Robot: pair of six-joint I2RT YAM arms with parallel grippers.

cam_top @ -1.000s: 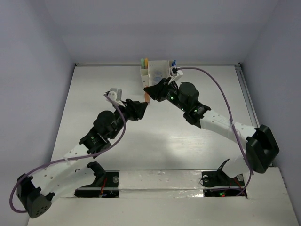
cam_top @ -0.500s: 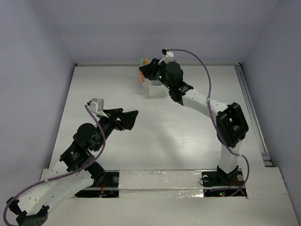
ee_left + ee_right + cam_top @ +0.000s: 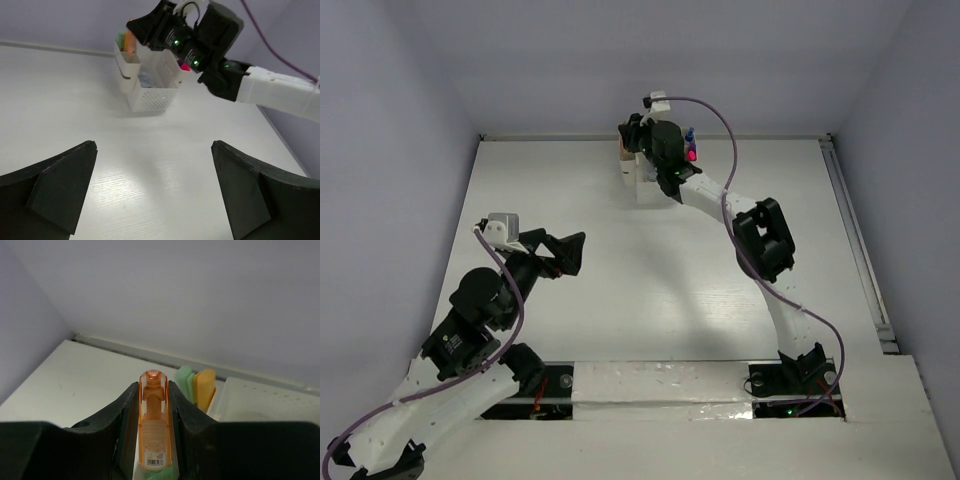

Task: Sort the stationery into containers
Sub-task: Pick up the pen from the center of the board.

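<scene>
The mint green and peach markers point(image 3: 205, 387) already stand in the far part of the organizer's small side section. My right gripper will lower the orange marker point(image 3: 154, 425) into that section too.
My right gripper point(image 3: 154, 390) is shut on an orange marker point(image 3: 154, 425), cap pointing up. In the top view the right gripper point(image 3: 626, 140) hangs over the left side of the white organizer point(image 3: 646, 186) at the table's far edge. A mint green marker point(image 3: 184, 379) and a peach marker point(image 3: 205, 387) stand in a small side compartment just beyond the orange one. A pink marker point(image 3: 691, 153) and a blue-capped bottle point(image 3: 689, 133) stick up on the organizer's right side. My left gripper point(image 3: 152, 150) is open and empty, high over bare table, well short of the organizer point(image 3: 152, 97).
The right arm point(image 3: 760, 235) stretches from its base at the near right up the table to the organizer. The back wall rises right behind the organizer. A raised rail point(image 3: 855, 230) runs along the table's right edge.
The right arm carried the orange marker from above the table in front of the organizer down and back over its left side. The left gripper opened and drew back toward the near left.
</scene>
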